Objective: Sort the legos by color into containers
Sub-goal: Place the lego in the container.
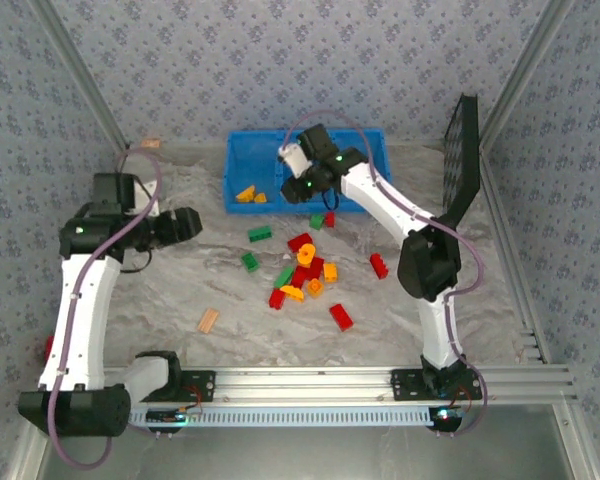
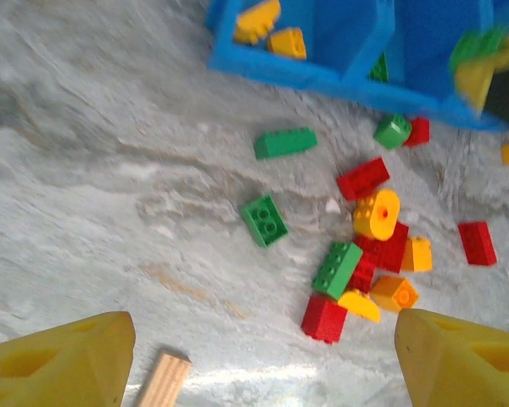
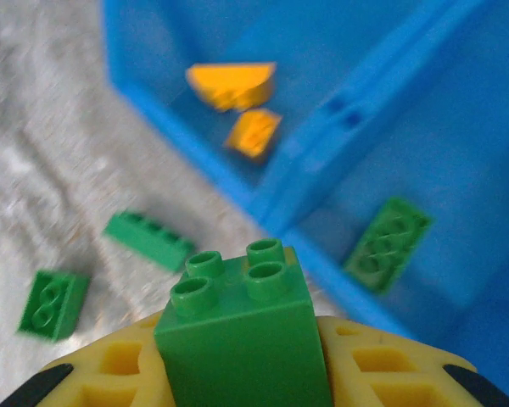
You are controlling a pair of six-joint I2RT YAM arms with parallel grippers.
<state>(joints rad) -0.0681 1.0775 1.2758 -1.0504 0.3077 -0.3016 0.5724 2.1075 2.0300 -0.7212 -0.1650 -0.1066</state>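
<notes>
My right gripper needs to move outward past the front side of the blue bin, go down inside and release the green lego (image 3: pixel 242 309), because a green brick already lies in the middle container (image 3: pixel 450 170).
My right gripper (image 3: pixel 244 373) is shut on a green two-by-two lego (image 3: pixel 242 309), studs up, between its yellow fingers. It hangs over the front wall of the blue bin (image 1: pixel 250 150), near the divider (image 3: pixel 356 119) between the left and middle containers. The left one holds two orange-yellow pieces (image 3: pixel 233 85); the middle one holds a green brick (image 3: pixel 388 244). Several red, green and orange-yellow legos lie in a pile (image 1: pixel 305 270) mid-table. My left gripper (image 1: pixel 185 222) is open and empty, left of the pile and above the table (image 2: pixel 263 339).
Two green bricks (image 2: pixel 284 142) (image 2: pixel 265 220) lie apart from the pile. A tan wooden block (image 1: pixel 209 320) rests on the table near my left gripper's view (image 2: pixel 161 381). A black grid panel (image 1: pixel 465 160) leans at the right wall. Single red bricks (image 1: pixel 341 317) (image 1: pixel 379 265) lie toward the right.
</notes>
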